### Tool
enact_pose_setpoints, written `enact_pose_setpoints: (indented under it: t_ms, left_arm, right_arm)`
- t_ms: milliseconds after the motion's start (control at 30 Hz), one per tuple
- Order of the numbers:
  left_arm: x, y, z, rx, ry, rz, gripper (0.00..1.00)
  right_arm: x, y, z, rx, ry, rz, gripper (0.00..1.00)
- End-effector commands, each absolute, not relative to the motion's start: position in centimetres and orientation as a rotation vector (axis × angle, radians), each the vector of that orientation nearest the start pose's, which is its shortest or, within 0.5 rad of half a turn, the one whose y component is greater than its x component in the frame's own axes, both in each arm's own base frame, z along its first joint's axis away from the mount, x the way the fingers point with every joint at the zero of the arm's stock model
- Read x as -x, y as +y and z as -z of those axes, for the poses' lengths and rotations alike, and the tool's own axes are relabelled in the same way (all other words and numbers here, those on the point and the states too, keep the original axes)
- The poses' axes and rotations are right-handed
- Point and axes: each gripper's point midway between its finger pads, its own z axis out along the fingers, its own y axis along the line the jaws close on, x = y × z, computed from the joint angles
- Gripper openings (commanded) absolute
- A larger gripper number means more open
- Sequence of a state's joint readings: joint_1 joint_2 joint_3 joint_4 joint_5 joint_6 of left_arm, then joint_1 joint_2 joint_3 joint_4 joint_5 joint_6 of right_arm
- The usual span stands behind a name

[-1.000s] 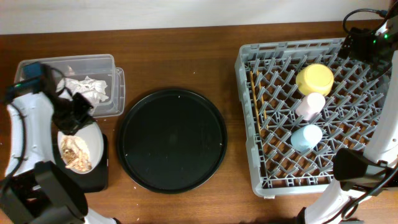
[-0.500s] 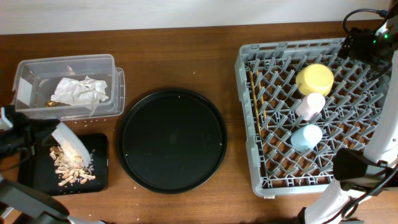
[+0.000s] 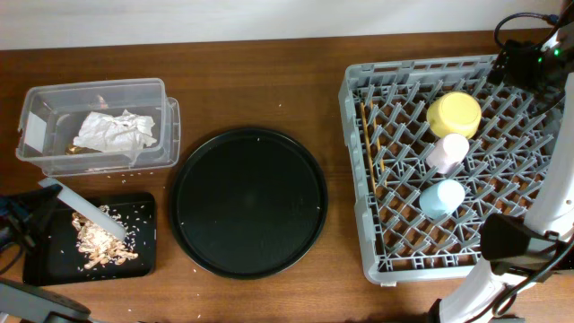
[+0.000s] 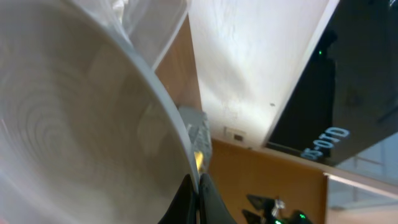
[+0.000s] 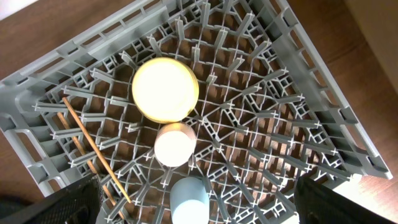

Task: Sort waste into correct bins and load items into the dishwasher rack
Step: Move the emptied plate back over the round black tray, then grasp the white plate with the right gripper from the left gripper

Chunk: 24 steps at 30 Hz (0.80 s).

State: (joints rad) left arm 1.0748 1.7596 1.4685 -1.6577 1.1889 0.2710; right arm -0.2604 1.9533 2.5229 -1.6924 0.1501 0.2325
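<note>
The left gripper will next swing over to the right in the overhead view to the empty round tray (image 3: 251, 204), level the plate (image 3: 82, 208), lower it and let it go.
My left gripper (image 3: 30, 215) is shut on the rim of the pale grey plate (image 3: 82, 208), which is tipped steeply on edge over the shallow black tray (image 3: 143, 260). Beige food scraps (image 3: 100, 247) lie in that tray. In the left wrist view the plate (image 4: 81, 124) fills the left side, with the jaws (image 4: 198, 200) pinching its edge. Crumpled paper (image 3: 112, 132) lies in the clear tub (image 3: 54, 92). The dishwasher rack (image 3: 359, 224) holds the yellow bowl (image 5: 165, 90), pink cup (image 5: 175, 144), light-blue cup (image 5: 189, 199) and chopsticks (image 5: 93, 149). My right gripper (image 5: 208, 202) is open and empty above the rack.
A large round black tray (image 3: 248, 201) lies between the bins and the rack. The right arm (image 3: 529, 63) hangs over the rack's far right corner. The white wall runs along the back.
My left arm has swung left and toward the front edge with the plate. The plate has tipped from flat onto its edge, and the scraps now lie in the black tray. The right arm has not moved.
</note>
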Motion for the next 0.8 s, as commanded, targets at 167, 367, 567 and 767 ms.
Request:
enact_pose_setpoints:
  t_ms: [167, 367, 567, 767]
  left_arm:
    - [-25.0, 11.7, -27.5, 0.899, 2.09, 1.231, 0.01]
    - [-25.1, -3.0, -27.7, 0.221, 2.513, 1.251, 0.01]
    - [-27.8, -11.5, -23.0, 0.014, 2.82, 0.752, 0.01]
    - [-29.9, -19.8, -14.5, -0.062, 2.927, 0.225, 0.01]
  right_arm:
    - [-37.5, -13.0, -32.6, -0.706, 2.581, 0.232, 0.99]
    - [-37.5, -13.0, -32.6, -0.706, 2.581, 0.232, 0.99]
    - [-37.5, -13.0, -32.6, -0.706, 2.582, 0.232, 0.99]
    - [-37.5, -13.0, -32.6, -0.706, 2.581, 0.232, 0.99]
